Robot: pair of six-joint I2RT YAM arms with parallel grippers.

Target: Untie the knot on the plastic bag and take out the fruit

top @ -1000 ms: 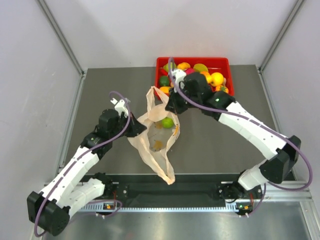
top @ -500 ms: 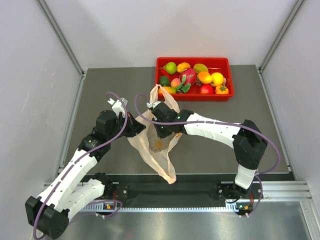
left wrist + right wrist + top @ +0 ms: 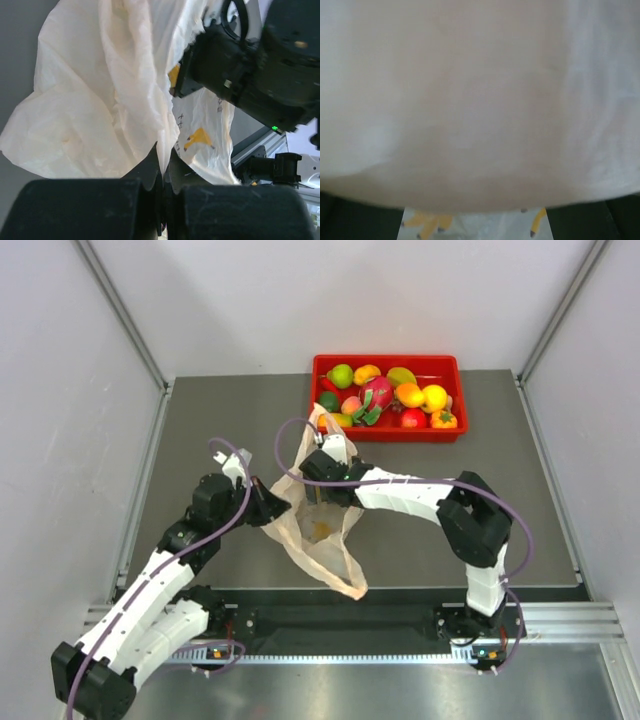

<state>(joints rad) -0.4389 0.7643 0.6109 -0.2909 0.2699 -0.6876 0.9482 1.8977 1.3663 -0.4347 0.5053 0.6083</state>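
Next, my right gripper moves outward and slightly down within the bag (image 3: pixel 325 545), fingers wide open, since the bag's printed inside lies just below its fingers.
The pale peach plastic bag (image 3: pixel 325 545) lies crumpled mid-table, one handle loop (image 3: pixel 312 432) pointing toward the tray. My left gripper (image 3: pixel 274 509) is shut on the bag's left rim; in the left wrist view a fold of plastic (image 3: pixel 165 125) is pinched between its jaws (image 3: pixel 164 170). My right gripper (image 3: pixel 323 488) reaches down into the bag's mouth. In the right wrist view blurred plastic (image 3: pixel 480 100) fills the frame and the gripper (image 3: pixel 475 215) stands open, fingers wide apart. No knot shows. Several fruit (image 3: pixel 378 392) lie in the red tray; any fruit inside the bag is hidden.
The red tray (image 3: pixel 450 362) stands at the back, just beyond the bag. The right arm (image 3: pixel 470 525) folds back across the table's middle right. Grey walls close in both sides, and a metal rail (image 3: pixel 350 625) runs along the near edge.
The right arm swung from the bag's right rim and dipped into the bag's mouth, its jaws opening. A green fruit seen in the bag earlier is now covered. The left gripper barely shifted.
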